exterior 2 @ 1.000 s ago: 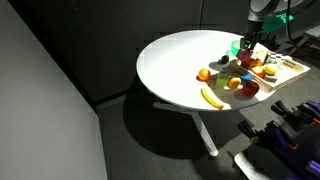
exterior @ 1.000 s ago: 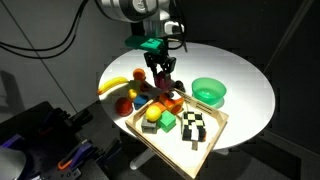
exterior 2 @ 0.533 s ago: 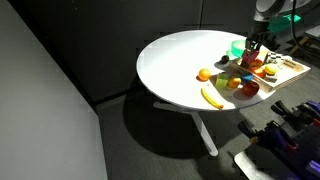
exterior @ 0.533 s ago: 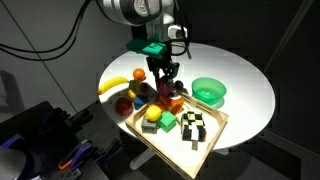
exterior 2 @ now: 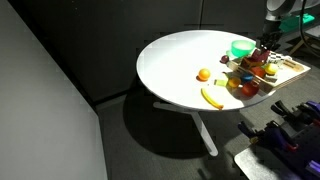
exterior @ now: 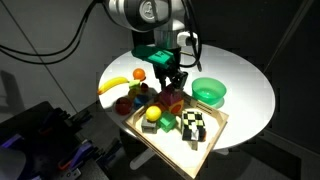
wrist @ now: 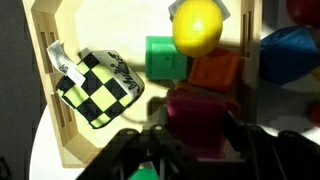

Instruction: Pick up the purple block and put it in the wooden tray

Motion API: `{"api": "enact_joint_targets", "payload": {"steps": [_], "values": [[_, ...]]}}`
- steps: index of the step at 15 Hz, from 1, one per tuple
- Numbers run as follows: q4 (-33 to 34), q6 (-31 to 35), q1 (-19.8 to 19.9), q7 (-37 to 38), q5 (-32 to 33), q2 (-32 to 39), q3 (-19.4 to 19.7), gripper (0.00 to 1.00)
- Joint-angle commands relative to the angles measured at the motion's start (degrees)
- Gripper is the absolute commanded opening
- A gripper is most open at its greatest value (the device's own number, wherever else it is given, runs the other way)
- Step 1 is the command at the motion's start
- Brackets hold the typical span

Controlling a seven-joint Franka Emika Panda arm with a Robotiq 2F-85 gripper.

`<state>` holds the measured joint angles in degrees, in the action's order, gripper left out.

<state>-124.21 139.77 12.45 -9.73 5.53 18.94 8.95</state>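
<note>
The purple block point(wrist: 200, 112) hangs over the orange-red block. My gripper will next move across toward the open bottom of the tray beside the checkered object, then open.
My gripper point(wrist: 198, 128) is shut on the purple block point(wrist: 200, 112), a magenta cube held between both fingers. In the wrist view it hangs over the near edge of the wooden tray point(wrist: 40, 30). The tray holds a green cube point(wrist: 165, 58), an orange-red block point(wrist: 215, 70), a yellow ball point(wrist: 197, 25) and a black-and-yellow checkered object point(wrist: 95, 85). In both exterior views the gripper point(exterior: 170, 85) point(exterior 2: 265, 56) is just above the tray's point(exterior: 215, 135) point(exterior 2: 292, 69) edge. The block is plain to see there.
A round green bowl point(exterior: 209, 91) point(exterior 2: 243, 47) stands beside the tray on the round white table point(exterior: 250, 85). A banana point(exterior: 115, 85), an orange point(exterior: 139, 73), a red apple point(exterior: 124, 103) and other toy fruit lie beside the tray's other side.
The gripper has carried the purple block sideways from the fruit cluster toward the tray, and now sits over the tray's edge.
</note>
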Motion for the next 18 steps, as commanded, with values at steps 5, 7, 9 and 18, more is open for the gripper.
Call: {"api": "enact_joint_targets", "payload": {"steps": [5,7,9,18], "values": [[-2.22,0.92,2.8,-2.41,-1.29,-2.75,1.23,0.31],[-2.3,0.92,3.33,-2.5,-1.37,-3.06,1.6,0.31],[-2.38,0.95,4.04,-2.82,-1.72,-3.49,1.98,0.31],[-2.12,1.16,6.52,-4.38,-4.39,-3.17,3.17,0.31]]}}
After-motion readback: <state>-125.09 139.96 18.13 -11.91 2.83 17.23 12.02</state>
